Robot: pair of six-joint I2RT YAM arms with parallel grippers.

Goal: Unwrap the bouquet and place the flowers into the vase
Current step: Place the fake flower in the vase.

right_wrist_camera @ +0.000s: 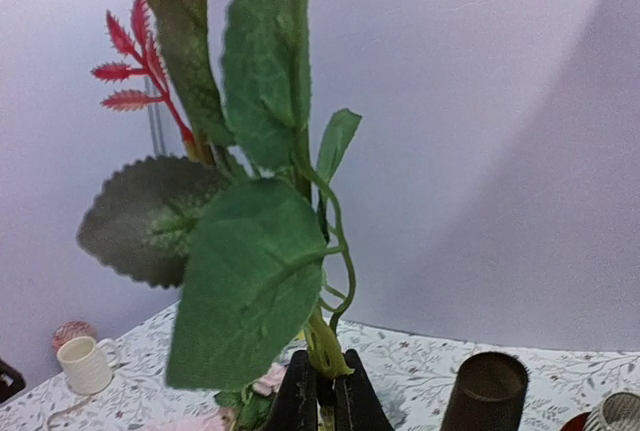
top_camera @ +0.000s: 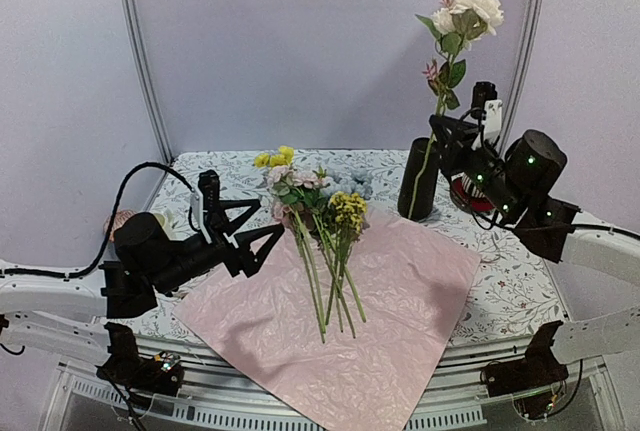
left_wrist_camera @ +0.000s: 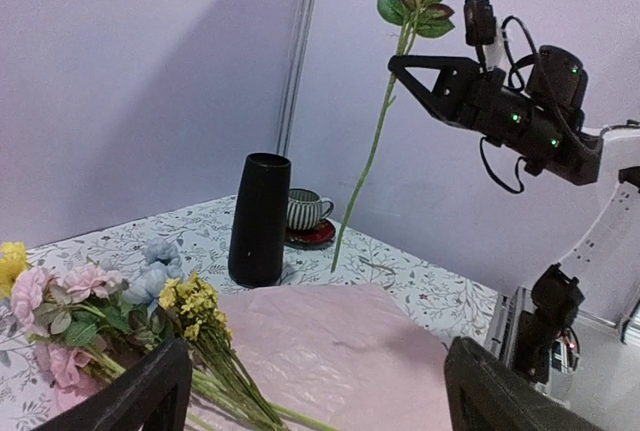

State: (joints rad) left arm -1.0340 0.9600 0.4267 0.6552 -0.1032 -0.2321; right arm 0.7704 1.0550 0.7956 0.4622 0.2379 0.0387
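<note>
Next, my right gripper goes up and outward, then lowers the stem into the black vase's opening (top_camera: pixel 421 143) (right_wrist_camera: pixel 493 369) to release it. The stem's tip hangs below the vase's rim.
The bouquet lies unwrapped: the pink wrapping paper (top_camera: pixel 400 301) is spread flat on the table, and several flowers (top_camera: pixel 318 213) lie on it with their stems toward the front edge. My left gripper (top_camera: pixel 268 221) hangs open just left of those flowers (left_wrist_camera: pixel 120 296), nothing between its fingers (left_wrist_camera: pixel 140 391). My right gripper (top_camera: pixel 437 129) is shut on the green stem (right_wrist_camera: pixel 330 346) of a cream rose (top_camera: pixel 470 6) held upright. That stem (left_wrist_camera: pixel 368 156) hangs outside the black vase (top_camera: pixel 418 179), its tip low beside the vase (left_wrist_camera: pixel 258 219).
A ribbed cup (left_wrist_camera: pixel 305 209) on a red saucer (left_wrist_camera: pixel 315 236) stands just right of the vase, under my right arm. A white mug (right_wrist_camera: pixel 85 363) and a pink round thing (right_wrist_camera: pixel 72 333) sit at the table's far left. Walls close the back.
</note>
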